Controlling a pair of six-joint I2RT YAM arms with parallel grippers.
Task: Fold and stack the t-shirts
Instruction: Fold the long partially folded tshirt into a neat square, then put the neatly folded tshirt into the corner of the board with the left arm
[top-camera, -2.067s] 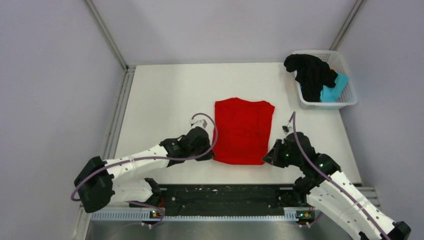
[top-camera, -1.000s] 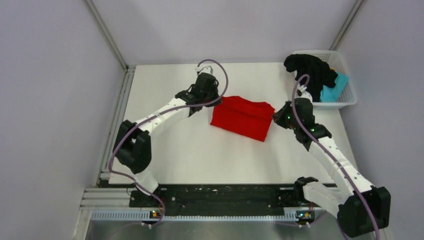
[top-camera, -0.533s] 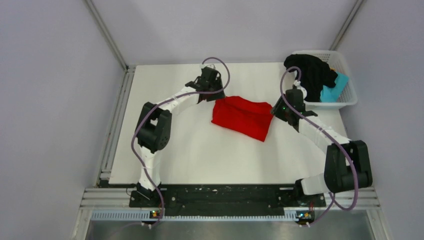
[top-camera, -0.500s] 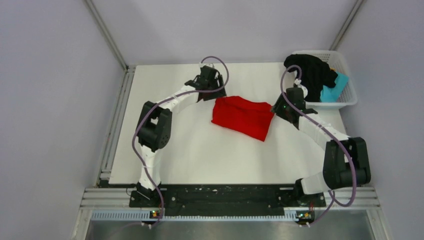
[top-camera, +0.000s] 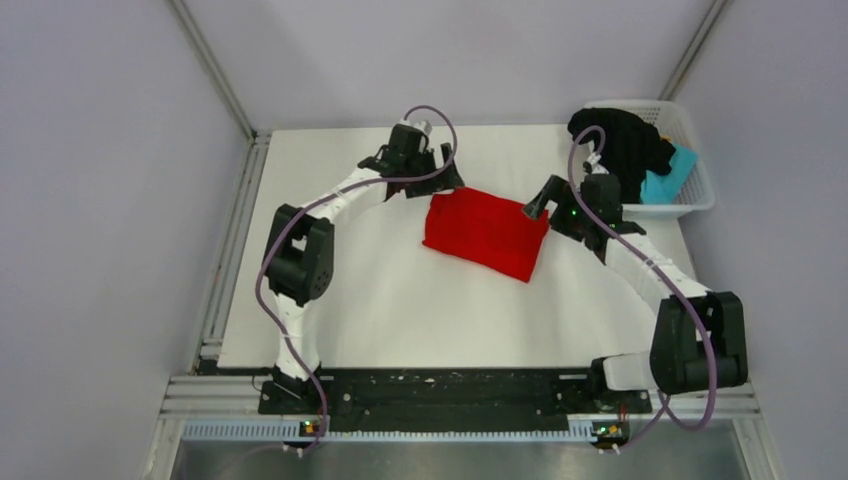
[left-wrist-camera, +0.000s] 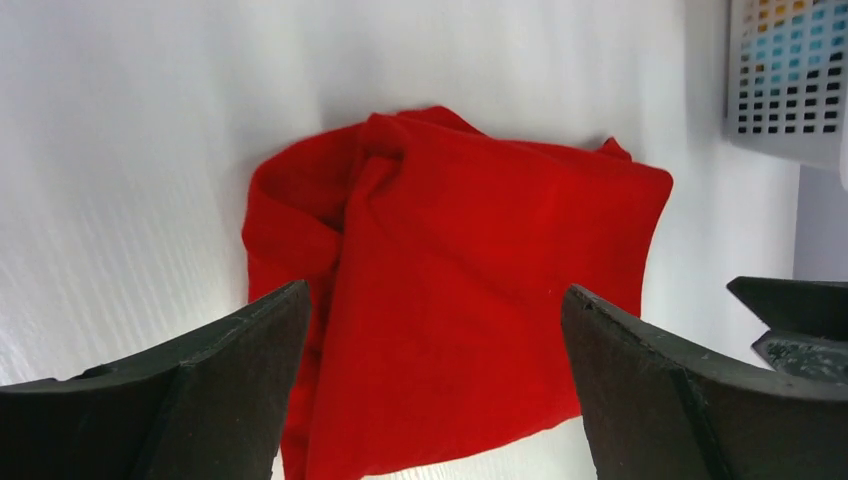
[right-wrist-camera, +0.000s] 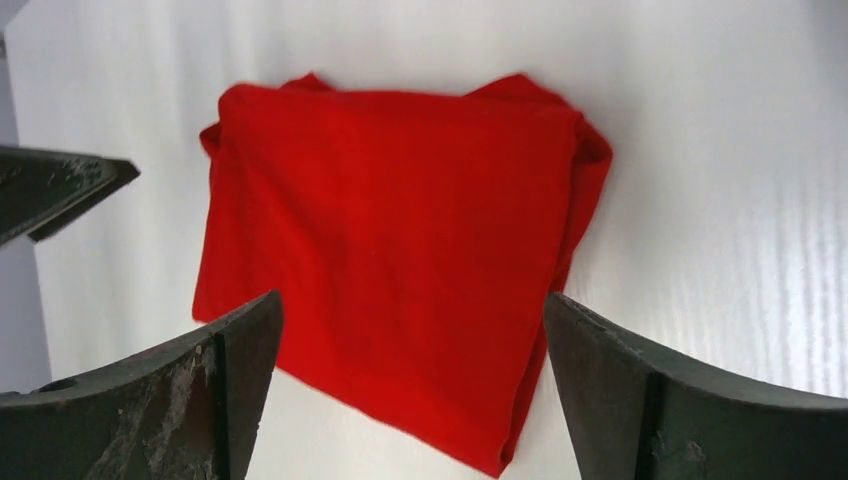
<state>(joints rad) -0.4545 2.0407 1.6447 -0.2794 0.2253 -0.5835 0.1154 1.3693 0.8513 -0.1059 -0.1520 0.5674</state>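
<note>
I will next lower my left gripper back astride the red t-shirt's bunched side folds, as they lie below and back from it, and close where cloth is raised.
The red t-shirt (top-camera: 485, 233) lies folded into a slightly skewed rectangle in the middle of the white table. My left gripper (top-camera: 449, 176) hovers open above its far left corner, and my right gripper (top-camera: 540, 203) hovers open above its far right corner. Neither holds anything. In the left wrist view the red t-shirt (left-wrist-camera: 470, 290) shows between the wide-spread left gripper (left-wrist-camera: 435, 295), with bunched folds at its left side. The right gripper (right-wrist-camera: 412, 300) likewise frames the red t-shirt (right-wrist-camera: 400, 250) from above. A black t-shirt (top-camera: 620, 145) and a teal t-shirt (top-camera: 665, 182) lie in the basket.
A white lattice basket (top-camera: 690, 200) stands at the table's far right corner, just behind the right arm. Grey walls and a metal rail (top-camera: 235, 240) border the table. The basket's corner (left-wrist-camera: 785, 70) shows at the upper right of the left wrist view.
Both grippers have opened and let go of the red t-shirt's far edge, then drawn slightly up and apart. The shirt has settled flat in its folded shape.
</note>
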